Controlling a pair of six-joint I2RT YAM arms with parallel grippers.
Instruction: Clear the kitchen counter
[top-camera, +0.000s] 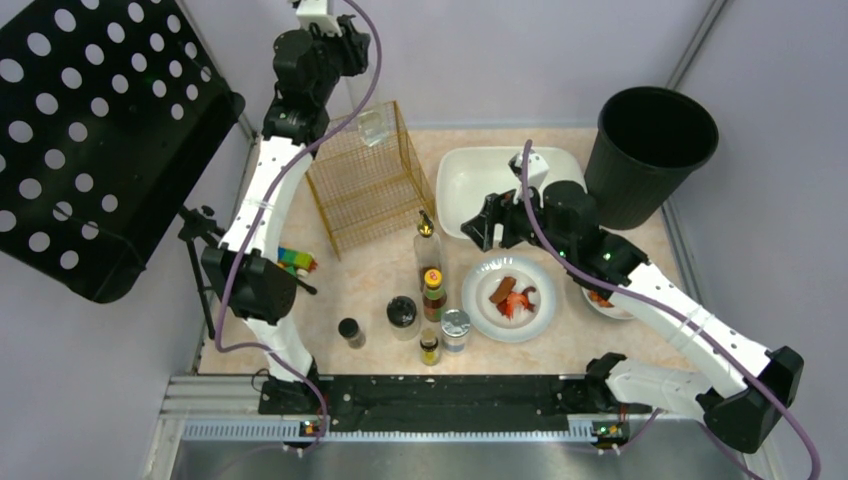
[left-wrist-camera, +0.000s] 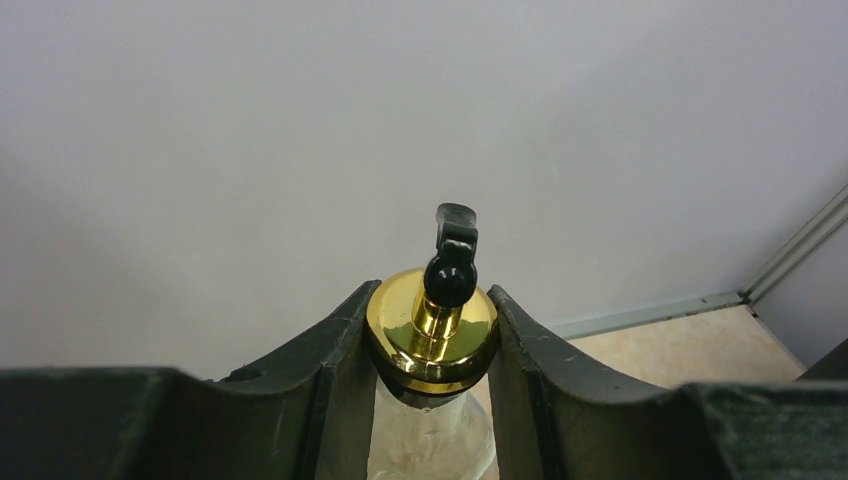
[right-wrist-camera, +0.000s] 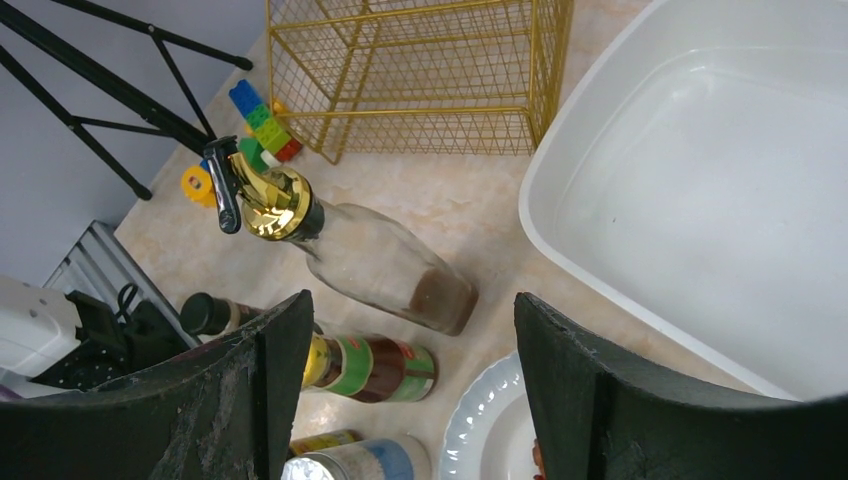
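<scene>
The bottle goes down in my left gripper to the basket's empty far end (top-camera: 386, 158) next for release, since that is below and to the gripper's right in the top view.
The kitchen counter (top-camera: 372, 278) holds a white plate (top-camera: 510, 297) with food scraps, a glass pourer bottle (top-camera: 427, 250), a green-labelled sauce bottle (top-camera: 433, 293), a black-lidded jar (top-camera: 402, 312), a small dark jar (top-camera: 350, 330), a small yellow jar (top-camera: 429, 346) and a silver-lidded tin (top-camera: 456, 328). My left gripper (top-camera: 360, 88) is raised at the back over the gold wire basket (top-camera: 370, 185). It is shut (left-wrist-camera: 430, 300) on the neck of a second glass bottle (left-wrist-camera: 430, 440) with a gold cap. My right gripper (top-camera: 480, 225) hangs open and empty (right-wrist-camera: 410, 305) above the pourer bottle (right-wrist-camera: 370, 255) and the plate (right-wrist-camera: 490, 420).
A white tub (top-camera: 495, 180) sits behind the plate, with a black bin (top-camera: 650, 150) at the back right. Toy blocks (top-camera: 293, 262) lie left of the basket. A bowl (top-camera: 605, 300) shows under my right arm. A black perforated panel (top-camera: 90, 130) stands at the left.
</scene>
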